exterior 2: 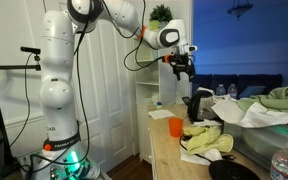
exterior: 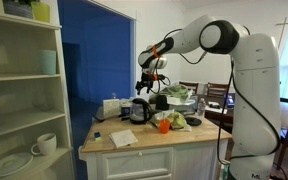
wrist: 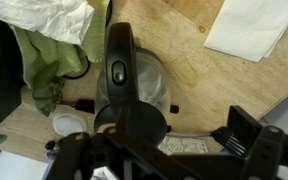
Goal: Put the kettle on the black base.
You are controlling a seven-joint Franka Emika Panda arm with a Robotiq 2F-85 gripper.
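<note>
The gripper moves down and toward the left in the wrist view onto the kettle's black handle (exterior 2: 195, 99) (wrist: 122, 62) next, since that lies below, off-center from the fingers.
The kettle (exterior: 139, 110) stands upright on the wooden counter, with a clear glass body and a black handle. It also shows in an exterior view (exterior 2: 196, 104). In the wrist view I look straight down on its dark top and handle (wrist: 121, 70). My gripper (exterior: 150, 84) hangs open and empty a little above the kettle, also seen in an exterior view (exterior 2: 181, 68). In the wrist view its fingers (wrist: 164, 150) spread apart at the bottom of the frame. A round black disc, probably the base (exterior 2: 230, 170), lies at the near counter corner.
A silver boxy appliance (exterior: 111, 106) stands beside the kettle. An orange cup (exterior 2: 175, 126), a green cloth (exterior 2: 209, 140) and a white paper (exterior: 122, 138) lie on the counter (exterior: 134, 148). A white shelf (exterior: 24, 90) stands past the counter's end. A cord (wrist: 76, 68) runs by the kettle.
</note>
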